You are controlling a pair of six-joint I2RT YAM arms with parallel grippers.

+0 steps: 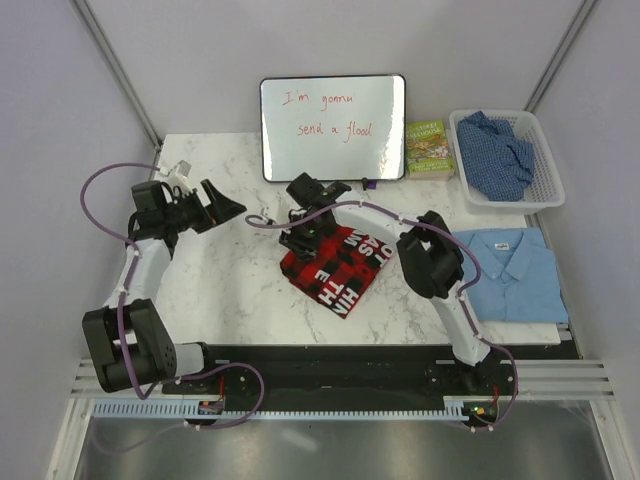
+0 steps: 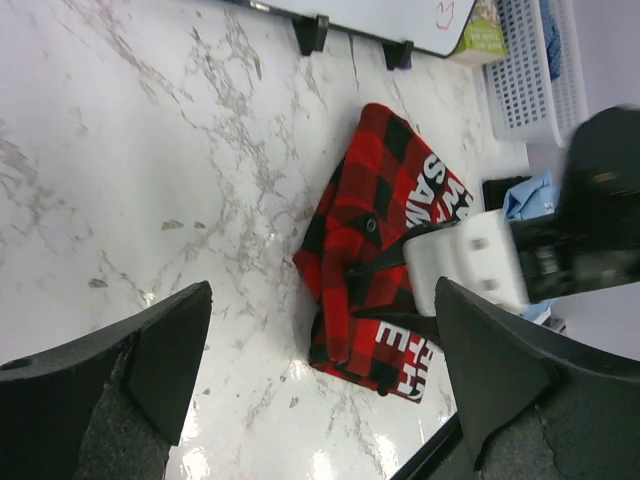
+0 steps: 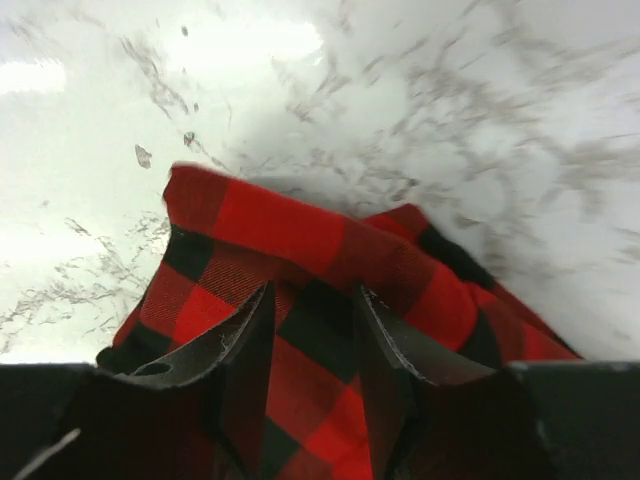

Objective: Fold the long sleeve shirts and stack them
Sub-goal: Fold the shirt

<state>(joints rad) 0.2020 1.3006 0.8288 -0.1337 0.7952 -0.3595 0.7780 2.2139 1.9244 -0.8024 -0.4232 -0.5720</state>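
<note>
The flannel's folded edge point(image 1: 290, 263) point(image 2: 336, 282) faces my left gripper's open fingers across bare marble, so my left gripper will next move down and to the right in the top view onto it.
The red-and-black checked flannel point(image 1: 335, 270) lies folded at the table's middle, white lettering up; it also shows in the left wrist view point(image 2: 385, 200). My right gripper point(image 1: 303, 232) is down at its far left corner, jaws opening, parted over the checked cloth point(image 3: 280, 230). My left gripper point(image 1: 225, 208) is wide open and empty, hovering over bare marble left of the flannel. The light blue collared shirt point(image 1: 510, 270) lies folded flat at the right. The darker blue speckled shirt point(image 1: 497, 150) is bunched in a basket.
A white mesh basket point(image 1: 548, 195) stands at the back right. A whiteboard point(image 1: 333, 127) with red writing leans at the back centre, with a green book point(image 1: 429, 147) beside it. The right arm's forearm crosses above the flannel.
</note>
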